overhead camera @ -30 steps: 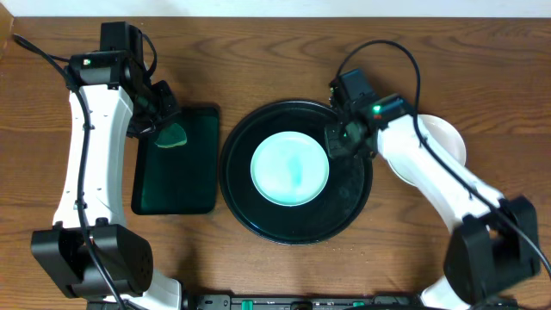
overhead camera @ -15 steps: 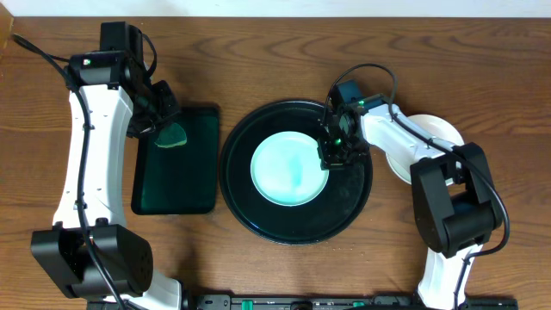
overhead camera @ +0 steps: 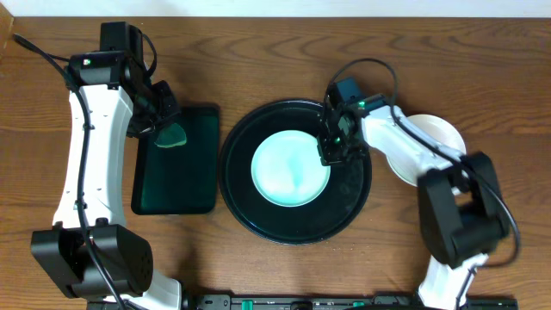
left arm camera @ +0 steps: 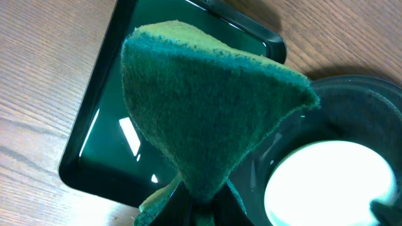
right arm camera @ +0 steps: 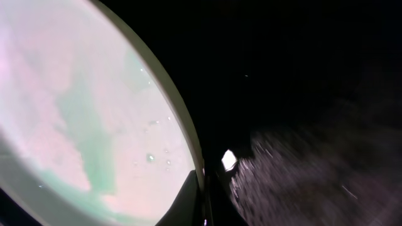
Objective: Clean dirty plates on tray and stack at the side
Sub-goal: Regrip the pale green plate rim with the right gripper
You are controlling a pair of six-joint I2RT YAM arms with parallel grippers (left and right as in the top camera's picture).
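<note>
The white plates are to the right of my right gripper in the overhead view. I will lift the plate, carry it over them, lower it and let go of its rim.
A pale mint plate [overhead camera: 288, 168] with a faint teal smear lies in the middle of the round black tray [overhead camera: 297, 228]. My right gripper [overhead camera: 331, 151] is at the plate's right edge. In the right wrist view its fingers [right arm camera: 202, 188] are shut on the plate's rim, one finger on the plate [right arm camera: 94, 107] and one outside it over the black tray [right arm camera: 301, 75]. A white plate sits right of the tray, partly under my right arm. My left gripper [left arm camera: 201, 204] is shut on a green cloth [left arm camera: 207, 107], also seen from overhead [overhead camera: 175, 135].
A rectangular dark green tray [overhead camera: 176, 185] lies left of the black tray, under the cloth; it also shows in the left wrist view [left arm camera: 100, 125]. The plate [left arm camera: 333, 182] shows at the lower right of that view. Brown wooden table [overhead camera: 258, 34] all around.
My right gripper has moved left from the tray's right side onto the plate's right edge, and the right arm has folded in. The left arm and cloth have not moved.
</note>
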